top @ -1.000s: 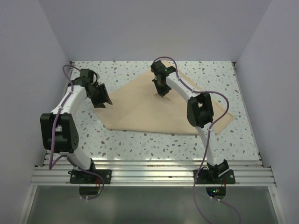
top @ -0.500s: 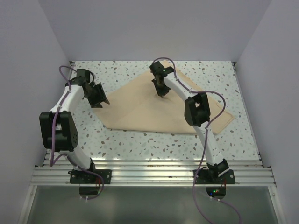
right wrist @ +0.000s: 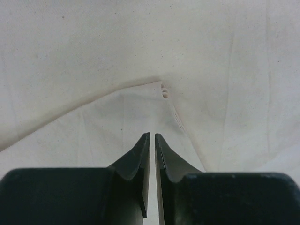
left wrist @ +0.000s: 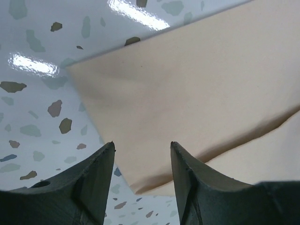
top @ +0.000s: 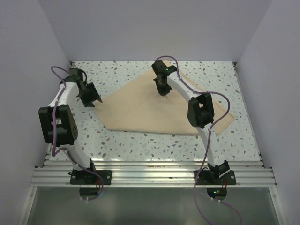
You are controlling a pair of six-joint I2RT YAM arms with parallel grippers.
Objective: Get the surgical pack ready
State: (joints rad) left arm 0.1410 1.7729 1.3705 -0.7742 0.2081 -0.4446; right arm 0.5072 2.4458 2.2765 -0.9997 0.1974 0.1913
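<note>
My left gripper moves to the left in the left wrist view and down onto the cloth's edge at the cloth's corner [top: 95, 104] [left wrist: 71, 69] next.
The surgical pack's tan cloth [top: 154, 110] lies spread flat on the speckled table, with one flap folded over toward the middle. My right gripper [top: 162, 90] is shut, its tips pointing down at the cloth near the folded-in corner [right wrist: 163, 89]; in the right wrist view the gripper [right wrist: 152, 136] shows only a thin slit between its jaws. My left gripper [top: 90, 97] is open and empty just left of the cloth's left corner [left wrist: 93, 79]. In the left wrist view the gripper [left wrist: 141, 145] sits over the cloth's edge [left wrist: 187, 93]. No tin, instruments or gauze are in view.
The speckled tabletop [top: 140, 140] is enclosed by white walls at the left, back and right. A metal rail [top: 150, 176] with both arm bases runs along the near edge. Purple cables loop off both arms.
My left gripper has moved left and back, off the cloth's left corner toward the left wall. My right gripper has stayed almost still on the cloth.
</note>
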